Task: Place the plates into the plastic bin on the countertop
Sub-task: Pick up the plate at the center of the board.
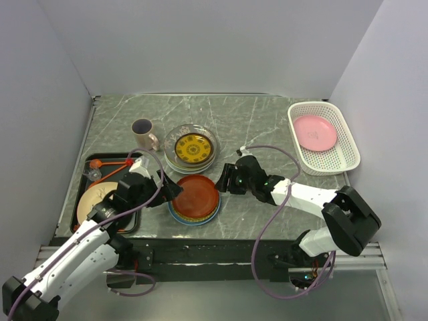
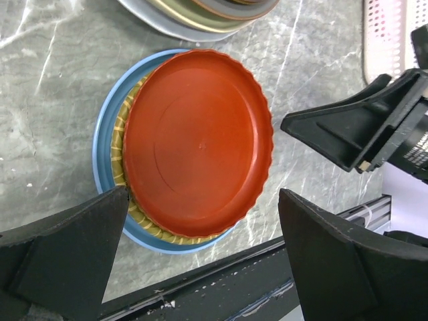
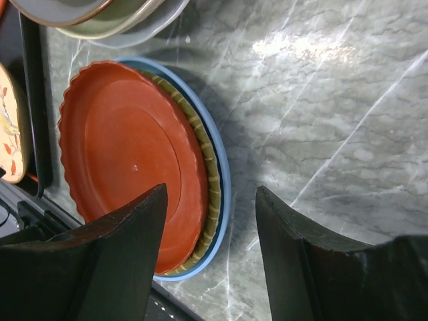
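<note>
I will next move my right gripper down onto the red plate's rim on the bin side (image 1: 218,192) (image 3: 203,193).
A red plate (image 1: 198,192) with a scalloped rim tops a stack near the countertop's (image 1: 261,120) front edge, over a yellow ribbed plate (image 2: 120,147) and a blue plate (image 2: 103,154). My left gripper (image 2: 204,192) hangs open over the stack's near-left side, nothing between its fingers. My right gripper (image 3: 210,190) is open at the stack's right side, one finger above the red plate (image 3: 124,154), the other above bare stone beside the blue plate (image 3: 224,174). A second stack (image 1: 192,148), topped by a yellow-patterned plate, stands behind. The plastic bin (image 1: 334,162) at the far right holds a pink plate (image 1: 314,132).
A beige mug (image 1: 142,134) stands left of the rear stack. A flat black tray (image 1: 134,217) at the left edge carries a beige patterned plate (image 1: 93,200) and an orange utensil (image 1: 110,162). Walls close in the left, back and right sides.
</note>
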Controlling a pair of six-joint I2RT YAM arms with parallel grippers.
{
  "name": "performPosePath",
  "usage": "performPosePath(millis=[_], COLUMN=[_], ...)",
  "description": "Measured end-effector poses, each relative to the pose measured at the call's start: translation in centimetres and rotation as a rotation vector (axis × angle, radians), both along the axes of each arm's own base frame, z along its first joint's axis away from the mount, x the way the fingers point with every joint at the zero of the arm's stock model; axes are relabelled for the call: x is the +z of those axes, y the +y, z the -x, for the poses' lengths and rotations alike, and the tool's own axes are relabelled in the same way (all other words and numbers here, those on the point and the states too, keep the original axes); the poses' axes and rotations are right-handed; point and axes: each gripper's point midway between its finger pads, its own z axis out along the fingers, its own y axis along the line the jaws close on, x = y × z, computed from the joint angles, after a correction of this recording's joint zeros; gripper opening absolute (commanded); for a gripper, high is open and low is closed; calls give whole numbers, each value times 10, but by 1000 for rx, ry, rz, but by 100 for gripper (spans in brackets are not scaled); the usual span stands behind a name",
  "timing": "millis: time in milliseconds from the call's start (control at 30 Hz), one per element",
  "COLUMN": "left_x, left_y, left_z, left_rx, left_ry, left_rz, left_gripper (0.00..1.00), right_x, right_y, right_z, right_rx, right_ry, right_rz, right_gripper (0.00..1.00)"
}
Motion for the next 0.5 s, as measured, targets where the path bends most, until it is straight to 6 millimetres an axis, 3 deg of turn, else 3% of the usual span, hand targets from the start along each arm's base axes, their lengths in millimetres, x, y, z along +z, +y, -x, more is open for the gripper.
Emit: performPosePath(millis=[500], left_x=[-10], left_y=[2], left_z=[3], left_rx=[2], left_ry=[41], left_rz=[-22], left_gripper=[99], right_x=[1], right_y=[5], right_z=[4], right_rx=[24], right_ry=[-3], right_rz=[-9], right_gripper=[54])
